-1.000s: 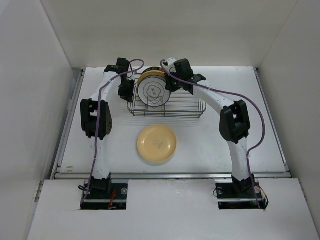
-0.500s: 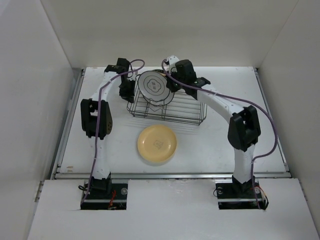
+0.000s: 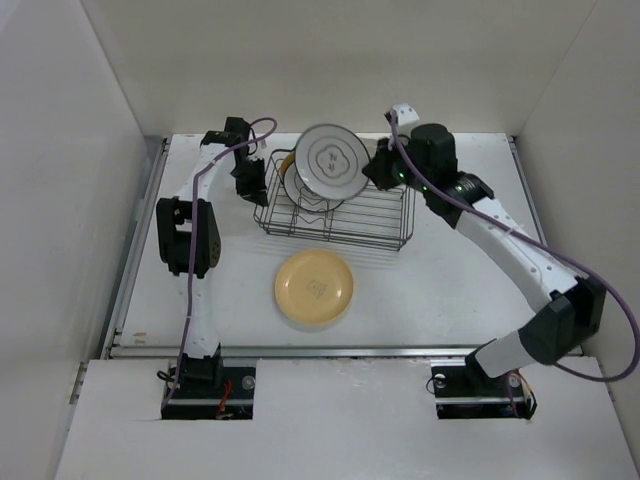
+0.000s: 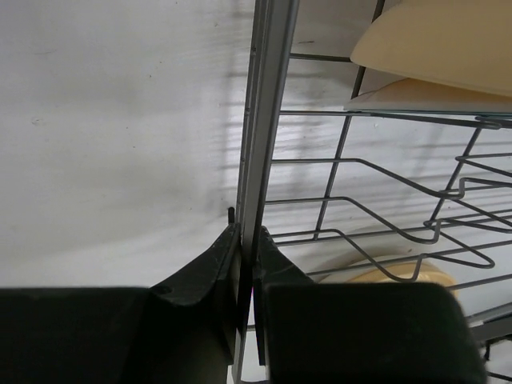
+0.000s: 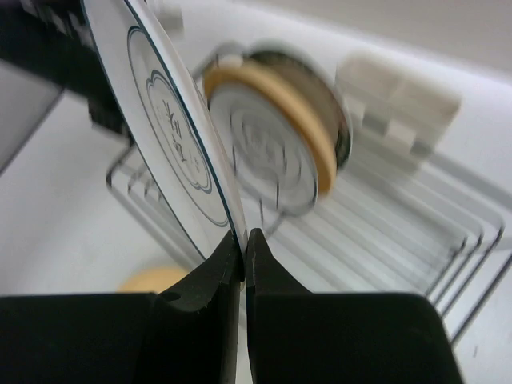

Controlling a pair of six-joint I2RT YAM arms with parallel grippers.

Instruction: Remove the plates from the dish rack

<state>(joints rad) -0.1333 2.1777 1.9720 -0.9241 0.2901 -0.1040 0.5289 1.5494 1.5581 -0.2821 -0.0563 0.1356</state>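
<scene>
The robot next needs to bring its right gripper back from the rack [image 3: 372, 216], go down and tilt the white plate flat beside the yellow plate [image 3: 314, 287], where the table is bare.
A white plate with a dark rim [image 3: 333, 163] hangs upright above the dish rack [image 3: 372, 216], and my right gripper [image 3: 373, 172] is shut on its right edge. In the right wrist view the jaws [image 5: 244, 240] pinch the rim of that plate [image 5: 160, 104]. Behind it, a white plate and a cream plate [image 5: 276, 140] stand in the rack [image 5: 448, 248]. My left gripper [image 3: 245, 178] is shut on the rack's left rim wire [image 4: 268, 96], its jaws [image 4: 246, 244] closed around it. A yellow plate [image 3: 314, 287] lies flat on the table in front of the rack.
A small white holder [image 5: 400, 100] is clipped to the rack's far side. White walls enclose the table on three sides. The yellow plate [image 4: 404, 276] shows through the rack's wires in the left wrist view, and a cream plate [image 4: 440, 40] stands above it.
My right arm has lifted the white plate up out of the rack and swung out to the right. The left gripper stays clamped on the rack's rim.
</scene>
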